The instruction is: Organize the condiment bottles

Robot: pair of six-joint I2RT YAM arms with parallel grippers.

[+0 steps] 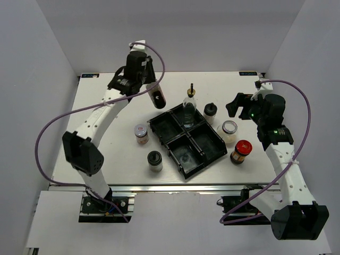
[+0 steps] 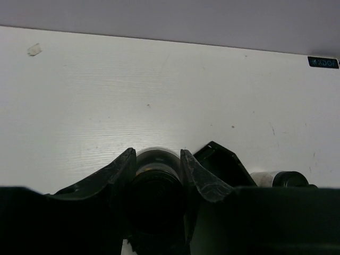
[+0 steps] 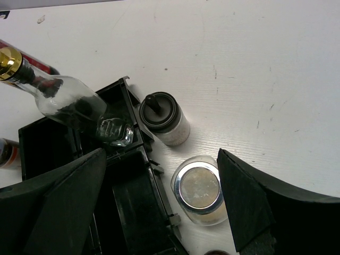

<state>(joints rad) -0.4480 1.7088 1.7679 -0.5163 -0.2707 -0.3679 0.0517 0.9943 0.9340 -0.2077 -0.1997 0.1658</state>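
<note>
The dark bottle needs to be lowered over the tray's back section (image 1: 180,112) (image 2: 222,165), where there is space beside the gold-spouted bottle, so my left gripper needs to go to the right in the top view first.
My left gripper (image 1: 150,85) is shut on the tall dark black-capped bottle (image 1: 158,95) and holds it tilted above the table, just behind the black tray (image 1: 204,153). In the left wrist view the fingers (image 2: 119,170) clamp the bottle (image 2: 155,183). The tall clear gold-spouted bottle (image 1: 189,109) stands in the tray's back compartment and shows in the right wrist view (image 3: 69,98). My right gripper (image 1: 237,106) is open and empty (image 3: 160,154), above the silver-lidded jar (image 3: 199,190) and near a black-capped jar (image 3: 164,118).
A red-lidded jar (image 1: 241,151) stands right of the tray beside the silver-lidded jar (image 1: 229,129). The black-capped jar (image 1: 210,112) is behind them. A white-lidded jar (image 1: 141,134) and a black-lidded jar (image 1: 154,161) stand left of the tray. Three tray compartments hold nothing.
</note>
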